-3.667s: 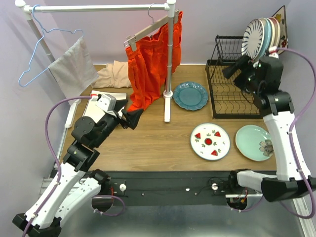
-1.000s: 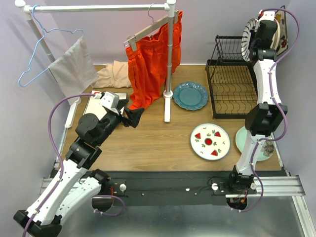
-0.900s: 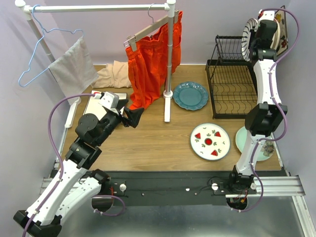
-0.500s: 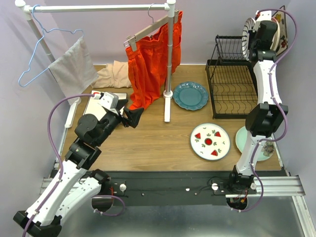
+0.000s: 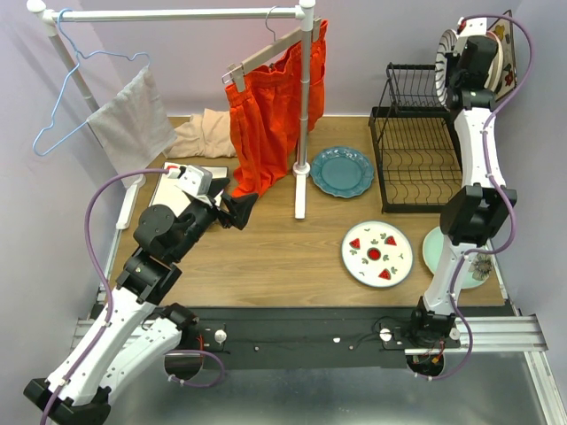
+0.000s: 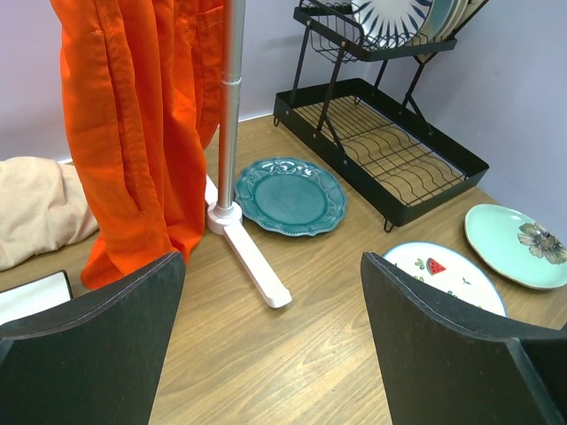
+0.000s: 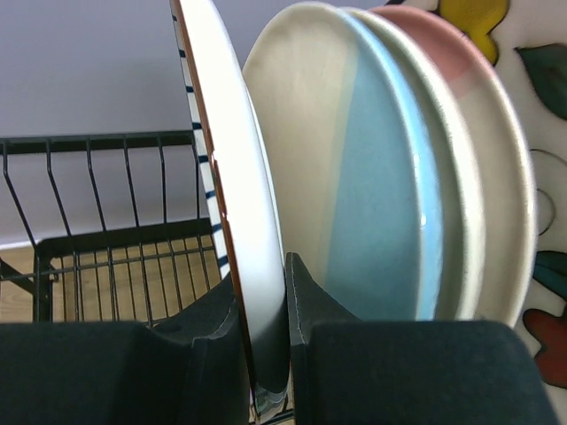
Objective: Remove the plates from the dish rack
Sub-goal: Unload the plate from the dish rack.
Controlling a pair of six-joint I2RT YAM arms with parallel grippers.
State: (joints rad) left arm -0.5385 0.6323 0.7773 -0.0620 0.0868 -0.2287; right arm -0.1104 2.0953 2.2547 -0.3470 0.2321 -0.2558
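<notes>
I should next carry the blue-striped plate back and down from the rack with my right gripper, turn it flat and let go of it onto the watermelon-patterned plate (image 5: 377,254), whose upper side is uncovered.
My right gripper (image 7: 263,341) is shut on the lower rim of a blue-striped white plate (image 7: 232,186), which stands upright on the upper shelf of the black wire dish rack (image 5: 416,173). Behind that plate stand a cream and light-blue plate (image 7: 372,177), a pink and cream plate (image 7: 483,133) and a flowered square plate (image 7: 542,97). From the top view the right arm reaches high over the rack to the striped plate (image 5: 444,55). On the table lie a teal plate (image 5: 342,171), a watermelon-patterned white plate (image 5: 376,253) and a mint plate (image 5: 436,250). My left gripper (image 5: 244,209) hangs open and empty over the table's left half.
A white clothes rail (image 5: 303,106) with an orange garment (image 5: 266,115) stands mid-table, its foot (image 6: 252,261) stretching toward the front. A blue hanger with a grey cloth (image 5: 128,124) hangs at the left. Beige cloth (image 5: 204,133) lies behind my left arm.
My right gripper's jaws have closed onto the striped plate's rim, and the gripper sits slightly lower. The left arm has not moved.
</notes>
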